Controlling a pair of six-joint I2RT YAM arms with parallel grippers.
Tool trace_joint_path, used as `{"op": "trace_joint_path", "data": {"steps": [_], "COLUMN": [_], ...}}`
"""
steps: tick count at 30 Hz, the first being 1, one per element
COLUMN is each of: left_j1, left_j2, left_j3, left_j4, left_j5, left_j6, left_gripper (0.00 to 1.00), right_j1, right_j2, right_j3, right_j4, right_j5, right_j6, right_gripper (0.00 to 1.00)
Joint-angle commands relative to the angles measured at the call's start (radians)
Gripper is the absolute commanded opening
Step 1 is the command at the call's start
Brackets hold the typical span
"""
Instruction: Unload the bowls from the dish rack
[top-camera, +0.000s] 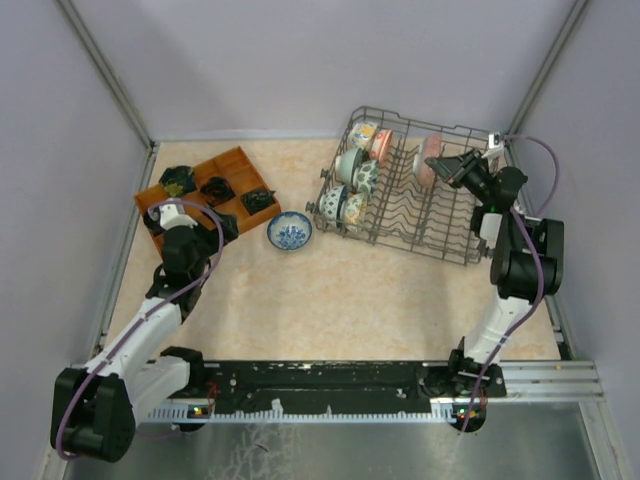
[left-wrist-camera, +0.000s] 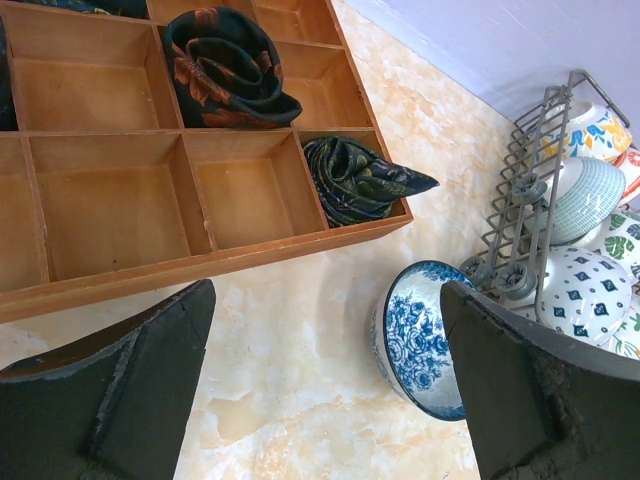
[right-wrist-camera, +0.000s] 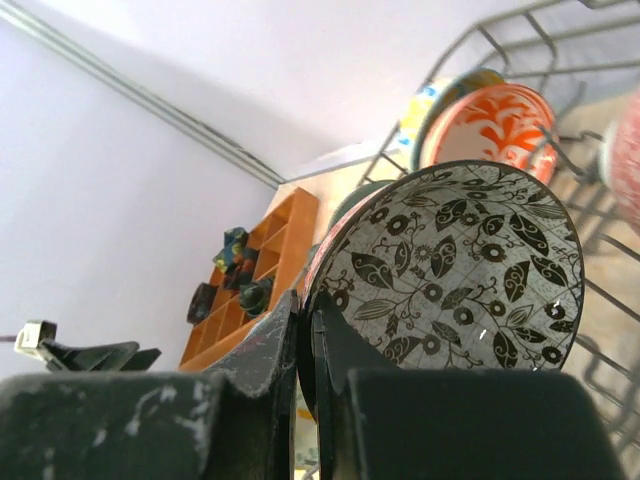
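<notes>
The empty floral bowl is below and left in the top view; my right gripper will next swing over, lower the pink bowl into it and let go.
The grey wire dish rack (top-camera: 442, 226) stands at the back right with several bowls on edge along its left side, such as a teal one (top-camera: 350, 164) and a green-leaf one (top-camera: 367, 177). My right gripper (right-wrist-camera: 308, 320) is shut on the rim of a bowl (right-wrist-camera: 460, 265) that is pink outside with black leaves inside. That bowl (top-camera: 430, 160) stands in the rack's right half. A blue-white floral bowl (top-camera: 290, 231) sits on the table left of the rack. My left gripper (left-wrist-camera: 325, 300) hangs open above the table, the floral bowl (left-wrist-camera: 425, 335) by its right finger.
A brown wooden compartment tray (top-camera: 236, 164) with folded dark cloths (left-wrist-camera: 225, 65) lies at the back left, close to my left gripper. Purple walls enclose the table on three sides. An orange-patterned bowl (right-wrist-camera: 495, 120) stands behind the held one.
</notes>
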Motion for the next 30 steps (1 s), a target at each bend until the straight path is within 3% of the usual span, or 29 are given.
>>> {"op": "trace_joint_path", "data": {"steps": [1, 7, 11, 20, 30], "left_j1": [0.005, 0.005, 0.005, 0.007, 0.011], "left_j2": [-0.011, -0.011, -0.019, -0.046, -0.119], "left_j3": [-0.002, -0.001, 0.002, 0.021, 0.011], "left_j4": [0.015, 0.008, -0.006, -0.080, -0.150], "left_j5": [0.009, 0.000, -0.017, -0.087, -0.179], "left_j6": [-0.005, 0.000, 0.012, 0.017, 0.002], "left_gripper": [0.99, 0.99, 0.99, 0.99, 0.99], "right_j1": [0.060, 0.327, 0.568, 0.945, 1.147], "right_j2": [-0.183, -0.396, -0.427, -0.261, -0.021], "right_j3": [-0.009, 0.083, 0.215, 0.521, 0.751], "right_j4": [0.084, -0.447, -0.739, -1.155, -1.411], "right_j5": [0.012, 0.170, 0.314, 0.622, 0.924], "right_j6": [-0.017, -0.432, -0.669, -0.996, -1.156], "right_gripper": [0.00, 0.00, 0.00, 0.00, 0.00]}}
